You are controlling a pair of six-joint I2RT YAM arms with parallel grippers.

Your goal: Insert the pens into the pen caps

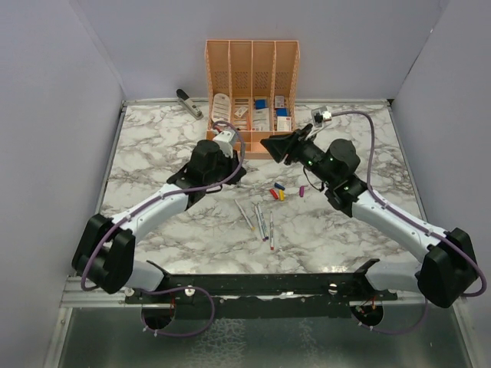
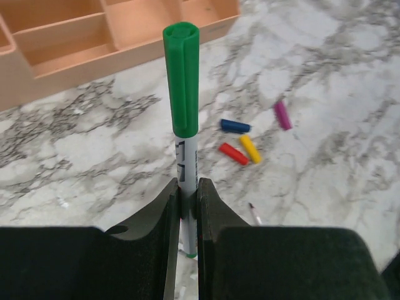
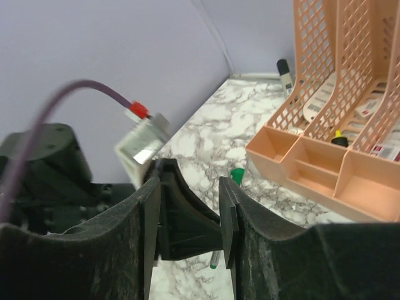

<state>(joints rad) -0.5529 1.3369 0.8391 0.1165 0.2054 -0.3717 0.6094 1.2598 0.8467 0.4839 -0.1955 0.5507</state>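
Observation:
The left gripper goes down and to the left in the top view onto the bare marble next. It releases the whitish pen (image 2: pixel 187 164), because its green cap is on.
My left gripper (image 2: pixel 188 187) is shut on a whitish pen (image 2: pixel 187 164), held upright with the green cap (image 2: pixel 182 78) on its upper end. In the top view the left gripper (image 1: pixel 242 164) is just in front of the organizer. My right gripper (image 3: pixel 189 187) is open and empty, its jaws apart and clear of the left gripper's fingers, with the green cap (image 3: pixel 237 175) just beyond; in the top view it (image 1: pixel 270 144) points left. The blue (image 2: pixel 235 126), red (image 2: pixel 233 153), yellow (image 2: pixel 250 149) and purple (image 2: pixel 282 115) caps lie loose on the table. The other pens (image 1: pixel 261 221) lie nearer the arms.
A peach mesh organizer (image 1: pixel 252 77) holding small boxes stands at the back centre, its front tray (image 2: pixel 75 56) close behind the held pen. A grey stapler-like tool (image 1: pixel 188 102) lies at the back left. Grey walls close in the marble table (image 1: pixel 153 153) on three sides.

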